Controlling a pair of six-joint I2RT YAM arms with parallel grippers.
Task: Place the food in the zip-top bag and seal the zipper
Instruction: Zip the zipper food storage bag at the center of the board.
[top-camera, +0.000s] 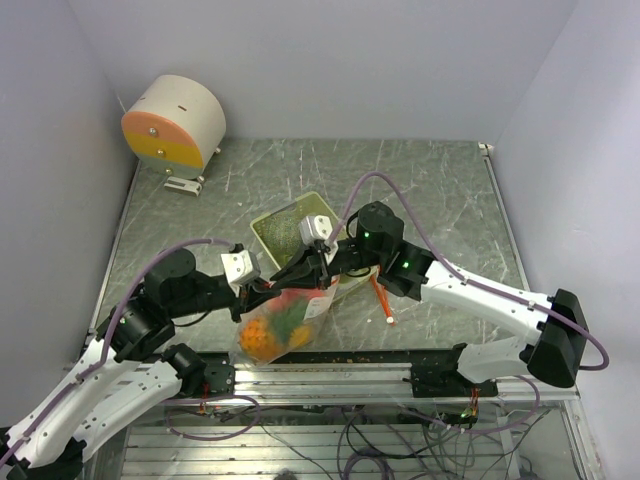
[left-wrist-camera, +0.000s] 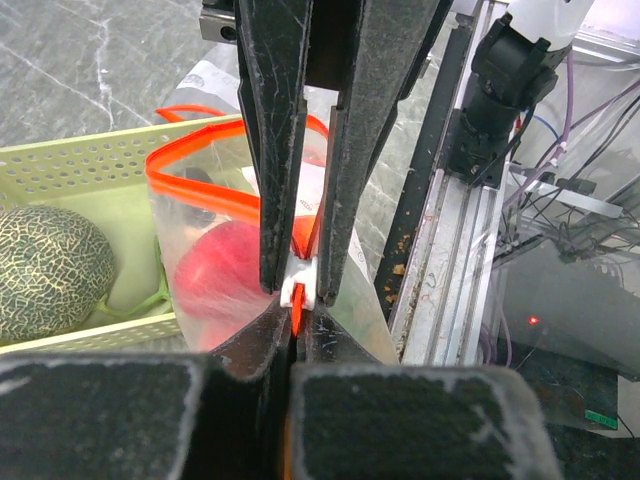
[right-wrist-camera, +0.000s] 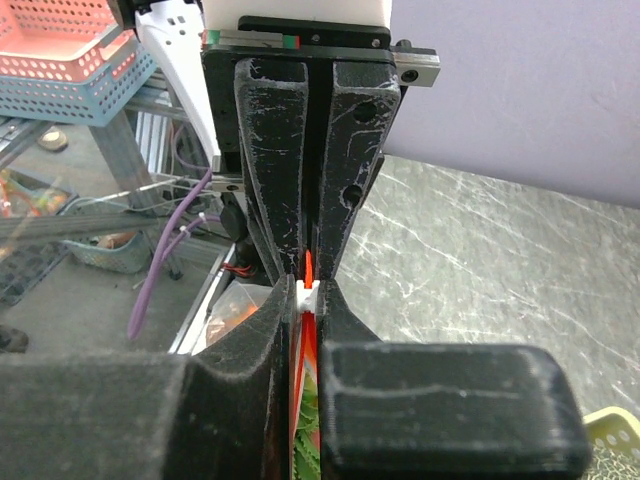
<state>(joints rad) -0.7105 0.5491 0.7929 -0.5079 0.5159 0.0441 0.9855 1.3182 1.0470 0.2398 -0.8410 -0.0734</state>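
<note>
My right gripper is going to pull the slider away from my left gripper, outward over the basket to the zipper's far end, because the zipper is open past the slider.
The clear zip-top bag with an orange zipper hangs between both grippers above the table's front edge. It holds an orange bumpy fruit, a red-pink piece and a green leafy sprig. My left gripper is shut on the orange zipper strip. My right gripper faces it tip to tip, shut on the white zipper slider. The netted melon lies in the pale green basket behind the bag.
The basket stands mid-table. A thin orange-red piece with a white tip lies on the table under the right arm. A round cream and orange drum sits at the back left. The metal rail runs along the front edge.
</note>
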